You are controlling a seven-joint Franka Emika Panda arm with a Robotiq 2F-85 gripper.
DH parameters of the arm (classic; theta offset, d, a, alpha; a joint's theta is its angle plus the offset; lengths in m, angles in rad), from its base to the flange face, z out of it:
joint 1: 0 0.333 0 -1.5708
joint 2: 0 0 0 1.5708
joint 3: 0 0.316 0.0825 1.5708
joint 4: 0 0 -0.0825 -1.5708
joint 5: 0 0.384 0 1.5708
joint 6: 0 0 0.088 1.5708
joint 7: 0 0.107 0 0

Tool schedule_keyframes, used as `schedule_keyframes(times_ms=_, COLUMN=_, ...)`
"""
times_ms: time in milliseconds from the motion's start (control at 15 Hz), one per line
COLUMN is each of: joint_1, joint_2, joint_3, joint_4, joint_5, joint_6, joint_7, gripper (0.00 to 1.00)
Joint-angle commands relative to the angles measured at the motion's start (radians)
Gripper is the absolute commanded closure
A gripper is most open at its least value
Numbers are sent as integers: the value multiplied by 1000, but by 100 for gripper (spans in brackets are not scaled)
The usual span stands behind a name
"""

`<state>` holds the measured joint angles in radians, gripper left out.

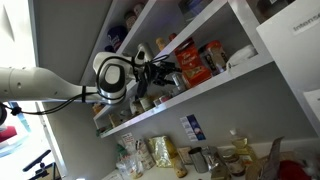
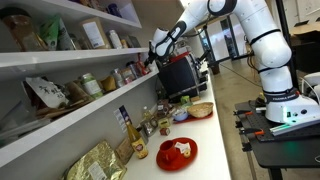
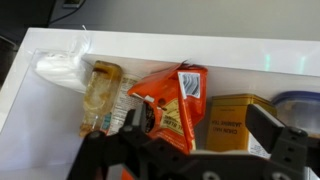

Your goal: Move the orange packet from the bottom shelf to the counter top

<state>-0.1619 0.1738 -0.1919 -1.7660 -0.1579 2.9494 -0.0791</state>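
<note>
The orange packet's raised edge already stands between my gripper's open fingers, just ahead. So my gripper moves straight in toward the shelf next, until the fingers straddle that edge.
The orange packet stands on the bottom shelf, leaning between a jar and a tin. It also shows in an exterior view, on the bottom shelf board. My gripper is open and close in front of the packet. Its left finger is beside the packet's left edge and its right finger is in front of the tin. In both exterior views the gripper reaches towards the shelf row. The counter top lies below, crowded with bottles.
An amber jar and a white plastic bag stand left of the packet. A yellow tin stands right of it. A red plate and bottles are on the counter. Higher shelves hang above.
</note>
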Motion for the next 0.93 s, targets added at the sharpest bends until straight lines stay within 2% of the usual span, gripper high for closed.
schedule_keyframes(times_ms=0, joint_1=4, joint_2=92, joint_3=-9, joint_4=125, joint_5=-3, joint_6=22, joint_7=32, gripper=0)
schedule_keyframes(times_ms=333, joint_1=-6, joint_2=182, joint_3=-15, joint_4=237, joint_5=16, joint_6=9, joint_7=55, gripper=0)
schedule_keyframes(times_ms=533, joint_1=-20, joint_2=225, joint_3=9, joint_4=296, joint_5=51, joint_6=-10, joint_7=39, gripper=0)
schedule_keyframes(times_ms=600, joint_1=-21, joint_2=232, joint_3=17, joint_4=307, joint_5=60, joint_6=-12, joint_7=36, gripper=9)
schedule_keyframes(times_ms=667, joint_1=-22, joint_2=240, joint_3=24, joint_4=318, joint_5=69, joint_6=-16, joint_7=33, gripper=28)
schedule_keyframes(times_ms=867, joint_1=-22, joint_2=252, joint_3=37, joint_4=336, joint_5=85, joint_6=-18, joint_7=32, gripper=49)
